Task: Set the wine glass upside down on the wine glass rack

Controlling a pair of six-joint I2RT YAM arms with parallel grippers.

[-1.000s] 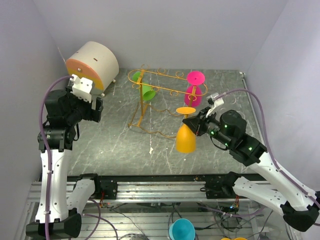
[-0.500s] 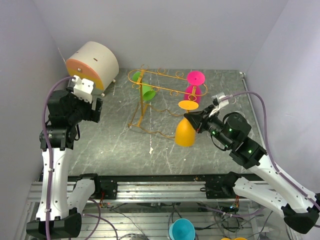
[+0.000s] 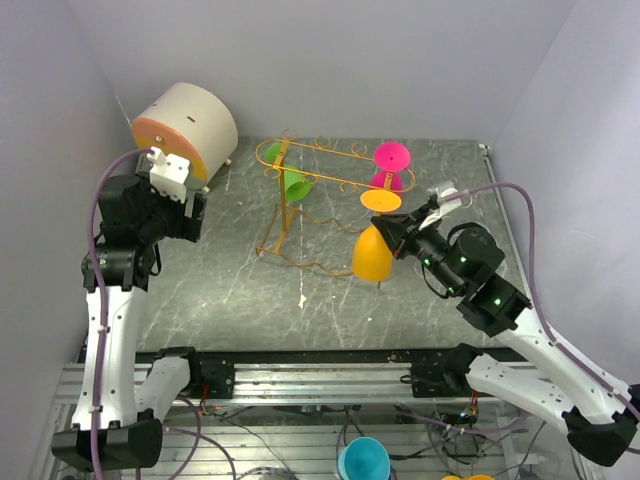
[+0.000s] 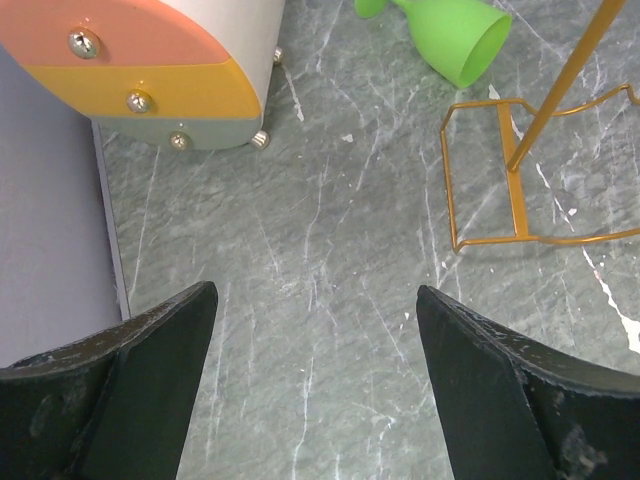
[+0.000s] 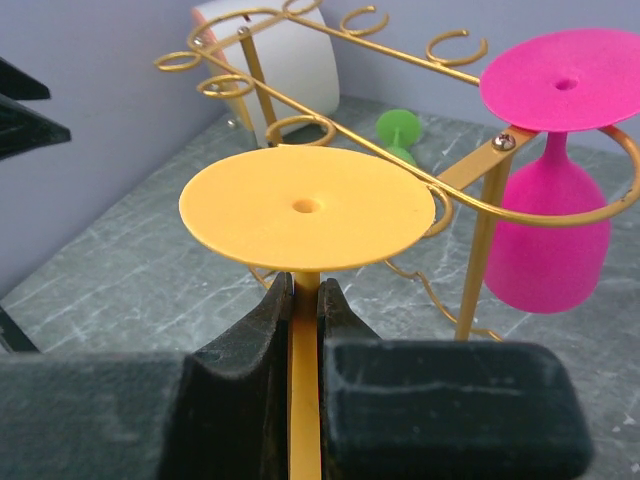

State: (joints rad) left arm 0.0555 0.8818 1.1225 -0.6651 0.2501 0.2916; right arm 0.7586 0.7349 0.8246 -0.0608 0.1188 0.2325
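My right gripper moves outward next, bringing the orange glass's stem into the rack's near bar's ring beside the pink wine glass (image 3: 390,172). The orange glass's foot still sits short.
My right gripper (image 3: 390,232) (image 5: 305,290) is shut on the stem of an orange wine glass (image 3: 372,252), held upside down with its round foot (image 5: 306,208) uppermost. The foot sits just in front of the near rail of the golden wire rack (image 3: 322,176) (image 5: 370,150). A pink wine glass (image 3: 390,172) (image 5: 553,235) hangs upside down at the rack's right end. A green wine glass (image 3: 293,184) (image 4: 447,30) lies on its side on the table by the rack's left upright. My left gripper (image 3: 180,205) (image 4: 315,310) is open and empty above the bare table at the left.
A round cream drum with an orange face (image 3: 185,128) (image 4: 150,70) stands at the back left. The rack's wavy base (image 3: 300,262) (image 4: 520,215) runs across the dark marbled table (image 3: 240,290). White walls close in the back and sides.
My right gripper has carried the orange glass up and toward the rack, so its foot is now right by the near rail. The left arm has shifted only slightly.
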